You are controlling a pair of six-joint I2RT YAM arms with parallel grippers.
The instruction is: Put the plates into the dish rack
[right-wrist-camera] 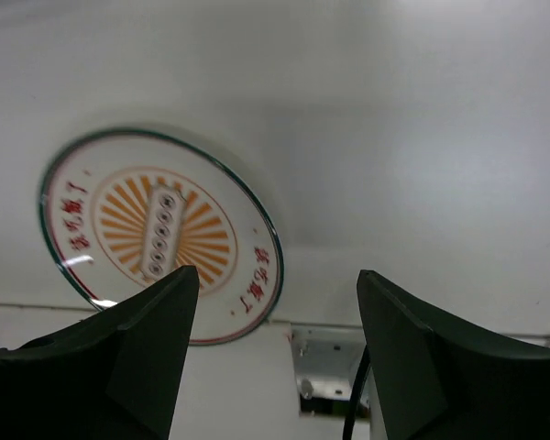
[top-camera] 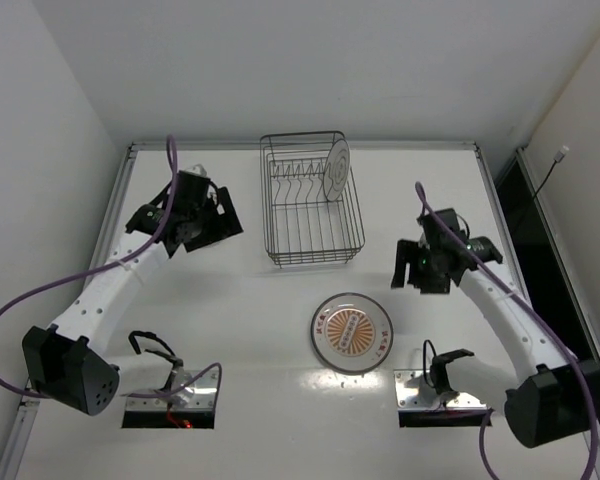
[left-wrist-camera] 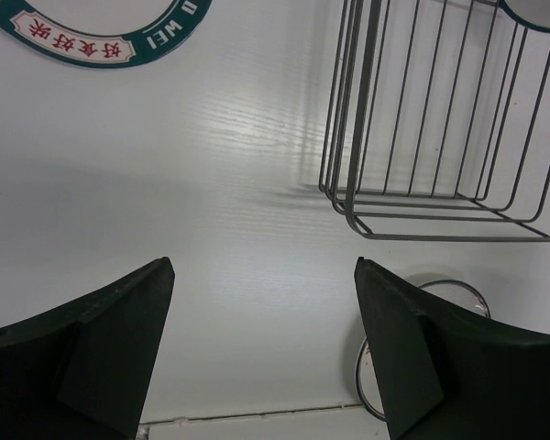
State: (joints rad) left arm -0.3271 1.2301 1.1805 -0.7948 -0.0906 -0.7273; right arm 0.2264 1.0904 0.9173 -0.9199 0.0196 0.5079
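The plate's rim is uncovered, so the robot's right gripper will next go down and back, then onto the nearest edge of the orange-centred plate point(top-camera: 352, 332).
The dish rack point(top-camera: 310, 215) stands at the table's far middle. A white plate with a grey centre point(top-camera: 336, 167) stands upright among its tines at the far right. The orange-centred plate point(top-camera: 352, 332) lies flat in front of the rack and fills the left of the right wrist view point(right-wrist-camera: 156, 234). A plate with a dark blue-green rim point(left-wrist-camera: 101, 37) shows in the left wrist view, top left. My left gripper point(top-camera: 220, 215) is open and empty left of the rack point(left-wrist-camera: 440, 119). My right gripper point(top-camera: 412, 268) is open and empty, right of and above the orange plate.
A thin round rim point(left-wrist-camera: 454, 291) lies partly hidden behind my left gripper's right finger. Two metal arm mounts point(top-camera: 170, 400) point(top-camera: 442, 395) sit at the near edge. Purple cables run along both arms. Walls close in the table's far and left sides.
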